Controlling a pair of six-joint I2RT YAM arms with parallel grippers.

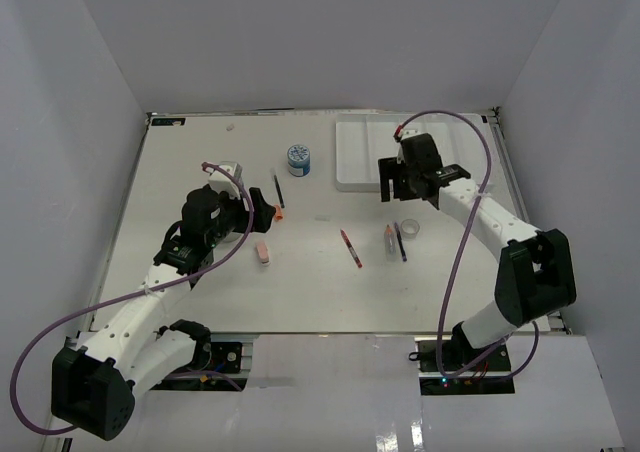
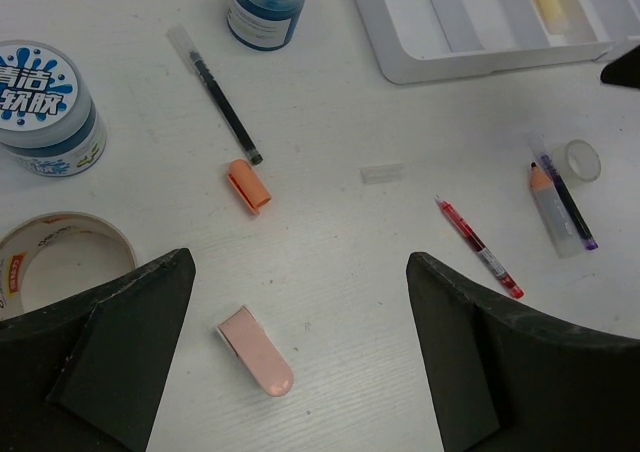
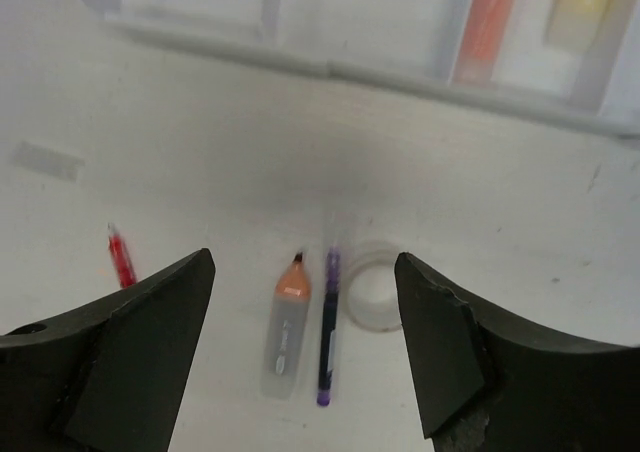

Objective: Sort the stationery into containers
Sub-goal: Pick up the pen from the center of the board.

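Observation:
My right gripper should move back and down, toward my base, onto the orange-tipped clear marker's body (image 1: 391,246) (image 3: 285,340) below it, because the sides of the marker's body face my fingers.
The white divided tray (image 1: 352,162) lies at the back right; in the right wrist view (image 3: 300,62) it holds an orange marker (image 3: 488,17) and a yellow marker (image 3: 585,2). My left gripper (image 2: 300,262) is open and empty, above the pink eraser (image 2: 256,350). Near it are two blue-lid jars (image 2: 40,107) (image 2: 268,7), a large tape roll (image 2: 60,262), a black pen (image 2: 215,94) and an orange cap (image 2: 249,186). My right gripper (image 3: 305,262) is open and empty, above an orange-tipped clear marker (image 3: 288,337), a purple pen (image 3: 328,327) and a small tape roll (image 3: 375,287).
A red pen (image 1: 351,248) lies mid-table between the two arms. A small clear cap (image 2: 381,172) lies alone near the tray's front edge. White walls close the table on the left, back and right.

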